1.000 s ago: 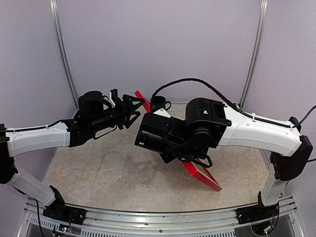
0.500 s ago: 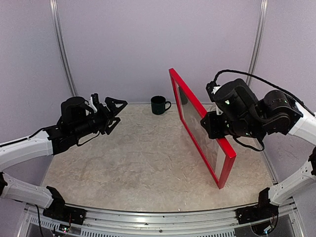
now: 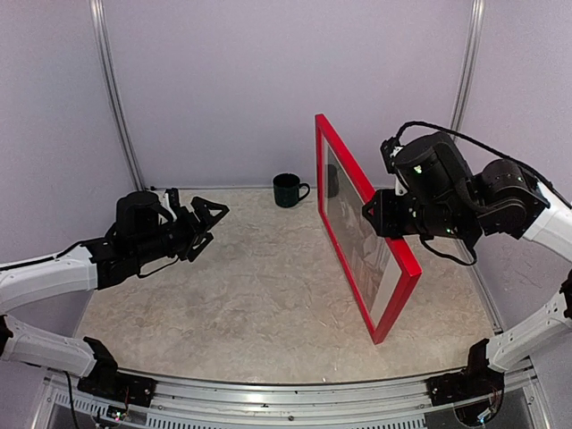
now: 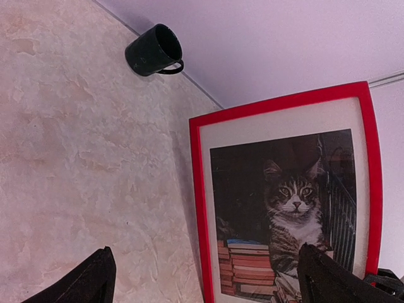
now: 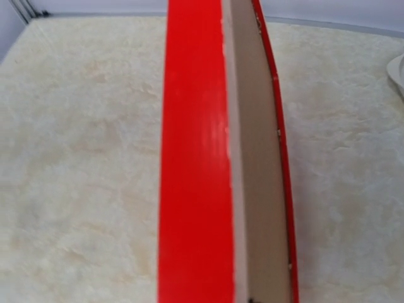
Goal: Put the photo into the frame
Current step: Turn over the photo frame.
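Note:
My right gripper goes down and to the left in the top view next and releases the frame [image 3: 399, 304] flat on the bare tabletop, since the photo sits inside.
The red frame [image 3: 399, 304] stands upright on its lower edge on the table, right of centre. My right gripper [image 3: 374, 216] is shut on its upper edge. The right wrist view shows the frame's red outer edge [image 5: 192, 189] and pale wood back [image 5: 255, 189], with the table top around them; my fingers are hidden there. The cat photo [image 4: 290, 208] sits inside the frame [image 4: 201, 208] behind a white mat [image 4: 252, 129]. It shows faintly in the top view [image 3: 357, 250]. My left gripper [image 3: 213, 223] is open and empty, left of the frame and facing its front [image 4: 205, 252].
A dark mug [image 3: 288, 189] stands at the back of the table near the wall, left of the frame's far end; it also shows in the left wrist view [image 4: 153, 50]. Walls close in the back and both sides.
My right arm has swung right and raised the frame from a low tilt to upright. My left arm has pulled back to the left, away from the frame.

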Motion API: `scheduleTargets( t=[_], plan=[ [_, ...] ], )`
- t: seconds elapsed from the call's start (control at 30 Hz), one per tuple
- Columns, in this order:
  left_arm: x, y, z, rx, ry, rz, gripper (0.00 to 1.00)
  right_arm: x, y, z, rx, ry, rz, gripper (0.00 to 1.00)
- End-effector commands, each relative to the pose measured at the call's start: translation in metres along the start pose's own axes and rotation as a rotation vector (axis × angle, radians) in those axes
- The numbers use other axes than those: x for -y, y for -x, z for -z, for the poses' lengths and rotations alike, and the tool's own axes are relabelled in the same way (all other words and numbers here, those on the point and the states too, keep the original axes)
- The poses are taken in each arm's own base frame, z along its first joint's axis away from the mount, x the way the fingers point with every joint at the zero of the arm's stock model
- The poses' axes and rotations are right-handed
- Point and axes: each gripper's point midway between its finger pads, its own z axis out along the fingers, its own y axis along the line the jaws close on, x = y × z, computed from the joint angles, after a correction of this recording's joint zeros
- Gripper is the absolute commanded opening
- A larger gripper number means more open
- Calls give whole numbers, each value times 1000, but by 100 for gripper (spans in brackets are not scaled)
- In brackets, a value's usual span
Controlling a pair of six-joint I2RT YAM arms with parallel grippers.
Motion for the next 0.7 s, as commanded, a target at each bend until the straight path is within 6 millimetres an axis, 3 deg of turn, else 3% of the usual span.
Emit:
scheduleTargets(
  t=[0.0, 0.33, 0.67],
  plan=[
    [-4, 2, 2, 13, -4, -17, 99, -22, 50, 17, 143, 140, -228, 18],
    [-20, -10, -4, -18, 14, -5, 99, 1, 43, -1, 144, 127, -355, 17],
    [-41, -19, -7, -46, 48, 0, 99, 27, 0, -37, 75, 65, -421, 18]
  ],
)
